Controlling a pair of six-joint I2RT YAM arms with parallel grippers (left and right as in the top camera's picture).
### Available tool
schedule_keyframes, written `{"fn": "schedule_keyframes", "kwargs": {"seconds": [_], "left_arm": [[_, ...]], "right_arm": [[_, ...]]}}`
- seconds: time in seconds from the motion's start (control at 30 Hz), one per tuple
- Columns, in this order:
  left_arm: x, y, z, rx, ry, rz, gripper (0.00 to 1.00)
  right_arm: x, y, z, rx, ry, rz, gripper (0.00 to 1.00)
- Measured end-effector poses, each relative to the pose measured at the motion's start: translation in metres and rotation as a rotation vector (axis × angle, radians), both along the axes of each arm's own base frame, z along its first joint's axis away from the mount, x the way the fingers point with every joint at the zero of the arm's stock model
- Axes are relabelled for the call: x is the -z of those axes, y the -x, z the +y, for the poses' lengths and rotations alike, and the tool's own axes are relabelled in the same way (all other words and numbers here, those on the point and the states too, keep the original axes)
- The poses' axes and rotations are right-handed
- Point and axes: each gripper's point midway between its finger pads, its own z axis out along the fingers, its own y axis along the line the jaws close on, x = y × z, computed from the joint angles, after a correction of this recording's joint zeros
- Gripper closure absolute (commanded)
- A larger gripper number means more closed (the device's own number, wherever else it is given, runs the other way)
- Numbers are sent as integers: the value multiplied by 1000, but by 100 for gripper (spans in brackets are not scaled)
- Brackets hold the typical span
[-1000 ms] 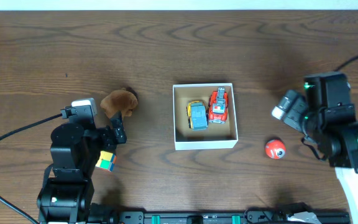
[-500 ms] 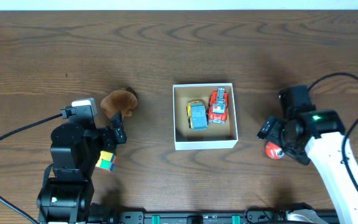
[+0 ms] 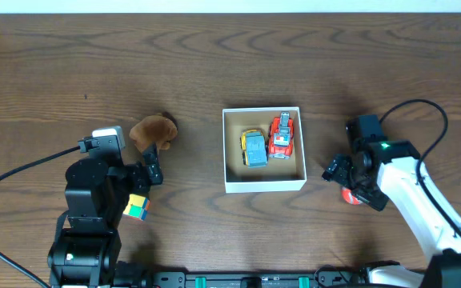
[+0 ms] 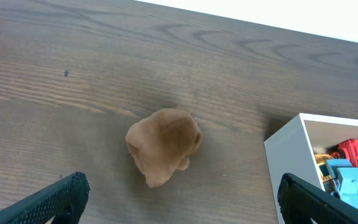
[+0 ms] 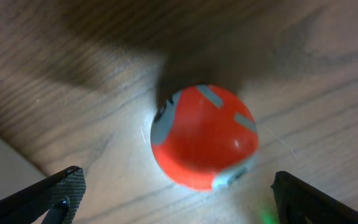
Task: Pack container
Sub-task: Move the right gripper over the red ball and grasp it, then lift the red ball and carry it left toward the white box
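Observation:
My right gripper should next go down around the orange-red ball (image 3: 350, 194) (image 5: 204, 137) and close, because the ball is on the tabletop below it, already between its spread fingers.
The container (image 3: 264, 185), a white-walled square box with a tan inside, sits mid-table and holds a blue toy car (image 3: 254, 149) and a red toy truck (image 3: 282, 136). An orange-red ball (image 3: 350, 194) lies to its right. My right gripper (image 3: 349, 181) hangs open right over it, and the ball (image 5: 204, 137) sits between the spread fingers (image 5: 179, 199). My left gripper (image 4: 182, 196) is open and empty just short of a brown plush toy (image 4: 163, 144), which also shows in the overhead view (image 3: 152, 132). The container's corner (image 4: 284, 162) shows at the right of the left wrist view.
A multicoloured puzzle cube (image 3: 137, 207) lies on the wood table beside the left arm's base. Black cables trail from both arms. The right arm's white link stretches toward the lower right corner.
My right arm has swung left and down from the table's right edge until its open gripper is over the ball. The left arm and the toys have not moved.

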Motion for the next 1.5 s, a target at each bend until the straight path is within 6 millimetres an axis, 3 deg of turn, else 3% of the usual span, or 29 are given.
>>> {"fn": "schedule_keyframes", "kwargs": {"seconds": [0.23, 0.67, 0.77, 0.9, 1.13, 1.23, 1.33, 1.5], "left_arm": [[0, 0, 0, 0, 0, 0, 2], [0, 0, 0, 0, 0, 0, 2], [0, 0, 0, 0, 0, 0, 2], [0, 0, 0, 0, 0, 0, 2], [0, 0, 0, 0, 0, 0, 2], [0, 0, 0, 0, 0, 0, 2], [0, 0, 0, 0, 0, 0, 2], [0, 0, 0, 0, 0, 0, 2]], "right_arm": [[17, -3, 0, 0, 11, 42, 12], [22, -3, -1, 3, 16, 62, 54], [22, -3, -1, -1, 15, 61, 78], [22, -5, 0, 1, 12, 54, 98], [21, -8, 1, -6, 10, 43, 99], [8, -23, 3, -41, 7, 9, 99], [-22, -52, 7, -82, 18, -74, 99], [-110, -115, 41, -248, 23, -341, 99]]}}
